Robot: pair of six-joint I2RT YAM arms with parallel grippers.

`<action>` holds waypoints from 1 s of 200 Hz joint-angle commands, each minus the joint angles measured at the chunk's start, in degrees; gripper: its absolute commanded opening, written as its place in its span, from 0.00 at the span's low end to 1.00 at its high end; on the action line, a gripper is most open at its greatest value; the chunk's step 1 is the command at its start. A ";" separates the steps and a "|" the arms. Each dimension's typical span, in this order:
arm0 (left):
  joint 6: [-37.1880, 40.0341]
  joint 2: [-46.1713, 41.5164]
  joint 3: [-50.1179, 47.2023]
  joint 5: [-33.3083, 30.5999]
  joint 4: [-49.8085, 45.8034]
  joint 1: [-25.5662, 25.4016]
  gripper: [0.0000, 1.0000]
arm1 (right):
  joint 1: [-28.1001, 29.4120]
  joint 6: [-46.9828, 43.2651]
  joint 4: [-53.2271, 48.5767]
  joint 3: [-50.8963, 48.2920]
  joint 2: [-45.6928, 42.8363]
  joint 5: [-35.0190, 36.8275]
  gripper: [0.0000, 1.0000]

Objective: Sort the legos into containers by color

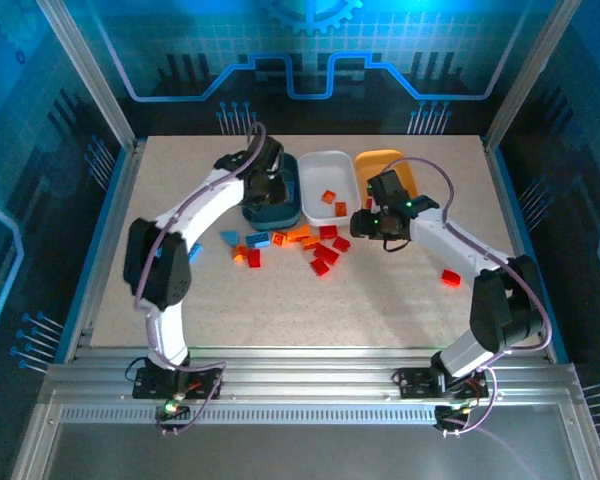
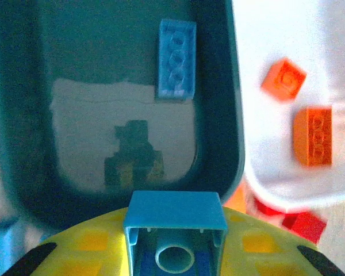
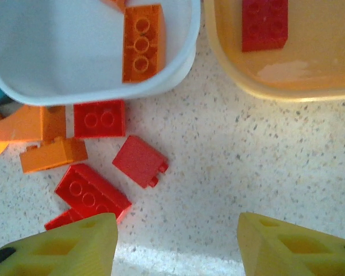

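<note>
My left gripper should next move outward over the dark teal container's bottom, since that lies outward, and let go of the light blue lego where another blue one lies.
My left gripper is shut on a light blue lego and hangs over the near end of the dark teal container, where another light blue lego lies. From above, the left gripper sits over that tub. The white container holds two orange legos. A red lego lies in the yellow-orange container. My right gripper stands open over bare table, with red legos just left of its fingers.
Loose red, orange and blue legos lie scattered on the table in front of the three tubs. One red brick lies apart at the right, near the right arm. A raised frame borders the table.
</note>
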 commanded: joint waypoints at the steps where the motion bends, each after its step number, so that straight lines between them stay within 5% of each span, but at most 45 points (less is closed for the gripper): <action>1: -1.11 8.24 9.40 3.74 -4.37 2.33 0.20 | 1.32 0.78 -1.06 -1.01 -4.02 0.77 0.59; 34: -0.65 14.17 17.88 4.60 -7.74 2.80 0.26 | 1.72 -1.16 -3.80 -0.94 -5.69 1.97 0.63; 69: 0.26 11.88 17.67 6.25 -7.05 2.80 0.83 | 6.37 -1.45 -4.05 -0.65 -4.16 1.27 0.71; 86: 1.31 7.86 15.80 7.12 -5.59 2.80 0.99 | 11.07 -0.47 -4.22 0.73 -1.16 2.25 0.73; 129: 1.88 -8.52 -0.92 8.38 1.09 2.86 0.99 | 20.08 -0.07 -6.04 5.88 9.17 4.98 0.74; 200: -5.64 -34.21 -40.78 8.71 11.55 3.98 0.99 | 23.18 -1.77 -7.91 10.55 20.62 3.29 0.64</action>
